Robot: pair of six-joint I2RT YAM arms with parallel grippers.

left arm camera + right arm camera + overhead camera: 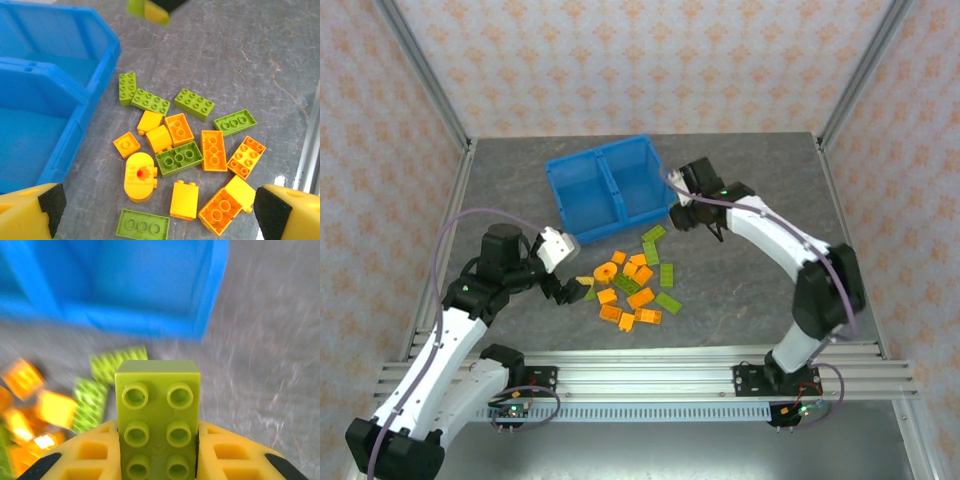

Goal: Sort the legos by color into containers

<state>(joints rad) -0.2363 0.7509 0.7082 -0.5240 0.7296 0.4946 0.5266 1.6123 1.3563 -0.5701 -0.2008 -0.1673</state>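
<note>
The lime green brick (157, 405), still held outside in my right gripper, goes outward over the bin's rim next, then down into the closer container for release.
Orange and lime green legos (635, 285) lie in a loose pile on the grey table in front of the blue bin (582, 205). The bin's two containers sit side by side, split by a dividing wall (611, 186). My right gripper (157, 455) is shut on a lime green brick (157, 405), held above the table just right of the bin's near corner (680, 217). My left gripper (160, 215) hangs open over the pile's left edge (575, 288), with nothing between its fingers (45, 210). Below it lie a yellow rounded piece (140, 175) and several orange and green bricks.
Metal frame posts stand at the table's back corners and a rail (650, 365) runs along the near edge. The bin wall (95, 95) is close behind the pile. Bare grey table (750, 290) stretches to the right of the legos.
</note>
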